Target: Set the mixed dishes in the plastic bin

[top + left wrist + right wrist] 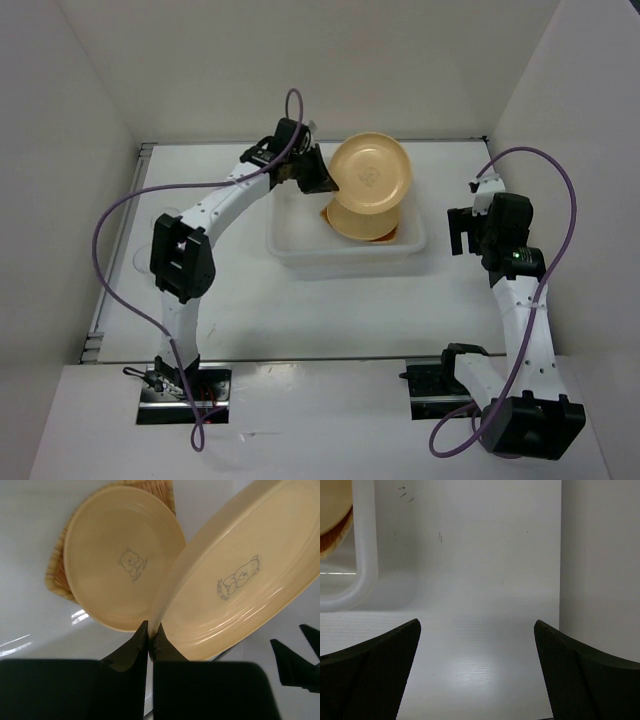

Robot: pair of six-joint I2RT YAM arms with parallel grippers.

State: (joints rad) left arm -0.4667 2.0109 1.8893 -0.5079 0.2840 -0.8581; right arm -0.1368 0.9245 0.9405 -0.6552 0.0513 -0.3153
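My left gripper is holding a plate and should move back and down next and release it onto the second yellow plate (360, 224) (122, 557), since that plate lies below the held plate and nearer my base.
My left gripper (325, 185) is shut on the rim of a round yellow-orange plate (372, 172) and holds it tilted above the plastic bin (290, 250). In the left wrist view the fingers (150, 632) pinch this plate's edge (240, 575). A second yellow plate (122, 557) lies in the bin (30, 625) on the tan woven plate (55, 577); both show from above (360, 225). My right gripper (462, 232) is open and empty over the table, right of the bin (365, 555). Faint clear round outlines (150, 240) left of the left arm may be the glass cups.
White walls close in the table on the left, back and right. The right wall (600, 560) stands close beside my right gripper (476, 625). Purple cables loop over both arms.
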